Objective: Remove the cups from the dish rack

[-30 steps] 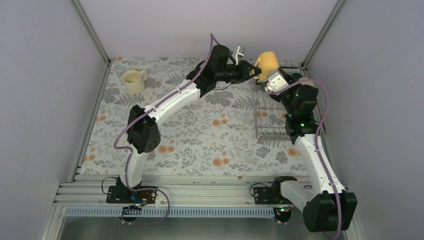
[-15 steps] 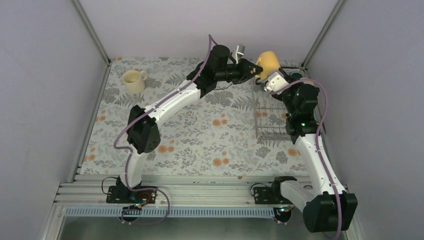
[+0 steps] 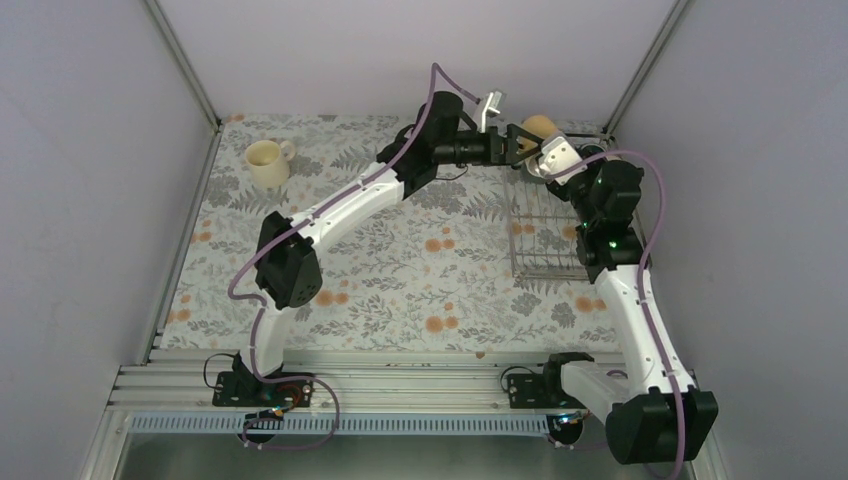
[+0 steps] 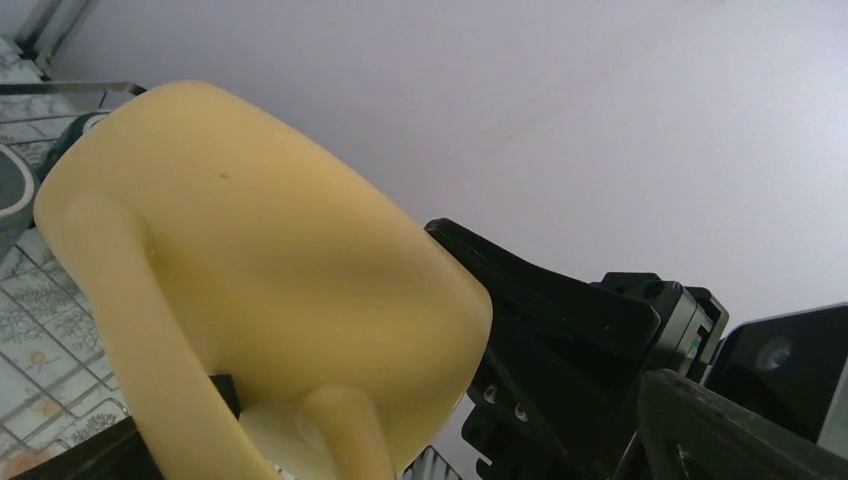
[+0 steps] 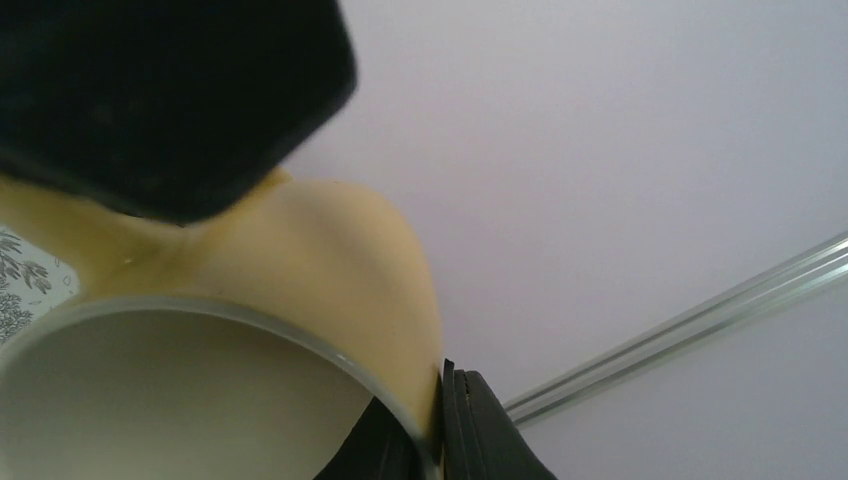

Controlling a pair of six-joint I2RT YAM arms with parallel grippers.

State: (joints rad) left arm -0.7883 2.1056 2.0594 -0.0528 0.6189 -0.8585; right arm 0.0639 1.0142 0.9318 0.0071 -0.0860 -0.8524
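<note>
The right gripper carries the cup over to the left in the top view next. It then lowers and releases the cup on bare tablecloth beside the rack.
A yellow cup hangs in the air over the far end of the wire dish rack. My right gripper is shut on its rim, one finger inside and one outside the wall. The left gripper stands open right beside the cup. In the left wrist view the cup's body and handle fill the space between its spread fingers. A cream-white cup stands upright on the table at the far left. Part of a dark teal cup shows in the rack.
The flowered tablecloth covers the table between the arms. The rack sits against the right wall, close to the back corner post. Both arms reach toward the far right corner and nearly touch.
The left gripper has opened and let go of the yellow cup. My right gripper has shut on the cup's rim. The cup now sits slightly lower and farther right.
</note>
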